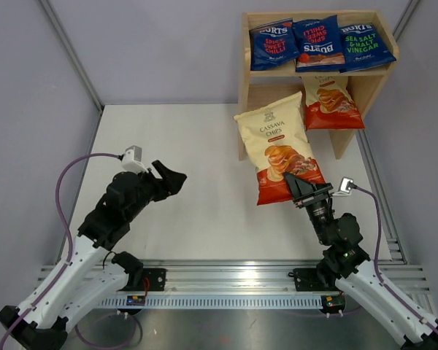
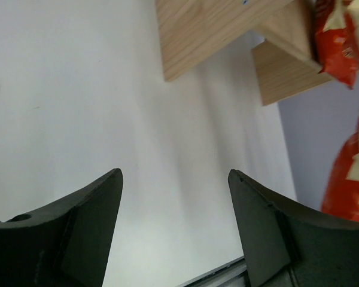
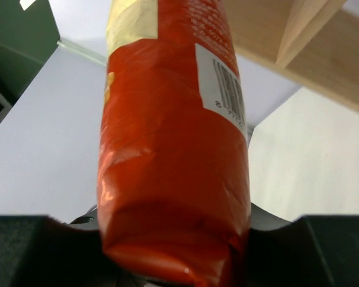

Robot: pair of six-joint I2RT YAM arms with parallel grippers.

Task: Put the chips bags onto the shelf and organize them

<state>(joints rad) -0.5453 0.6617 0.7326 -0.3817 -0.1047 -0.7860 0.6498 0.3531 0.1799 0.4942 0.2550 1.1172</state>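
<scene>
The robot's right gripper will next move the Cassava Chips bag outward onto the spot beside the leaning bag on the shelf's lower level and let go of it, because that spot is empty.
The wooden shelf (image 1: 244,73) stands at the back right. Three dark blue Burts chips bags (image 1: 273,44) (image 1: 319,42) (image 1: 365,45) lie side by side on its top tier. A cream and red bag (image 1: 330,102) leans on the lower tier. My right gripper (image 1: 301,184) is shut on the red bottom of a second cream Cassava Chips bag (image 1: 276,146), held upright in front of the shelf's left side. In the right wrist view that bag (image 3: 173,149) fills the jaws of the right gripper (image 3: 173,239). My left gripper (image 1: 177,177) (image 2: 173,173) hangs open and empty over the white table.
Grey walls close in the white table (image 1: 190,146) on the left, back and right. A metal rail (image 1: 233,281) carrying both arm bases runs along the near edge. The left wrist view shows the shelf's wood (image 2: 203,30) and red bag edges (image 2: 347,185) at its right.
</scene>
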